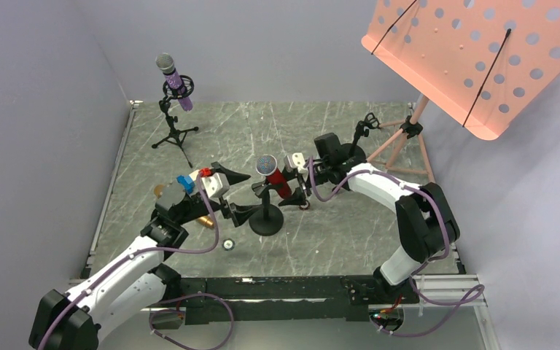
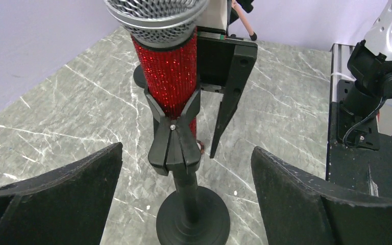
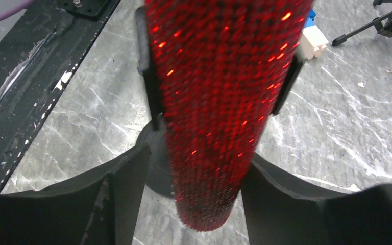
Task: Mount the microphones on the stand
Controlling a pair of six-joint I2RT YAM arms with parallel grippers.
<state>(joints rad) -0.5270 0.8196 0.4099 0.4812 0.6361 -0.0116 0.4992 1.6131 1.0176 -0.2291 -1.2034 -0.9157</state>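
Observation:
The microphone fills its clip (image 2: 173,145), so next my left gripper should lower and advance onto the stand's post below it and to its right in the top view.
The red glitter microphone (image 1: 277,177) (image 2: 171,76) (image 3: 219,102) sits tilted in the clip (image 2: 173,145) of a round-base stand (image 1: 266,219) at mid-table. My left gripper (image 1: 254,193) (image 2: 186,153) is open wide, its fingers either side of the stand's post and touching nothing. My right gripper (image 1: 297,184) (image 3: 199,163) stands open around the microphone's lower end, with a gap on its left side. The purple microphone (image 1: 175,80) rests in a tripod stand (image 1: 175,131) at back left. The gold microphone (image 1: 205,221) lies on the table under my left arm, mostly hidden.
A third black stand with a bare clip (image 1: 364,125) is behind my right arm. A pink music stand (image 1: 481,58) towers at back right, its legs (image 1: 401,149) on the table. A small round part (image 1: 227,244) lies near the front rail (image 1: 299,288).

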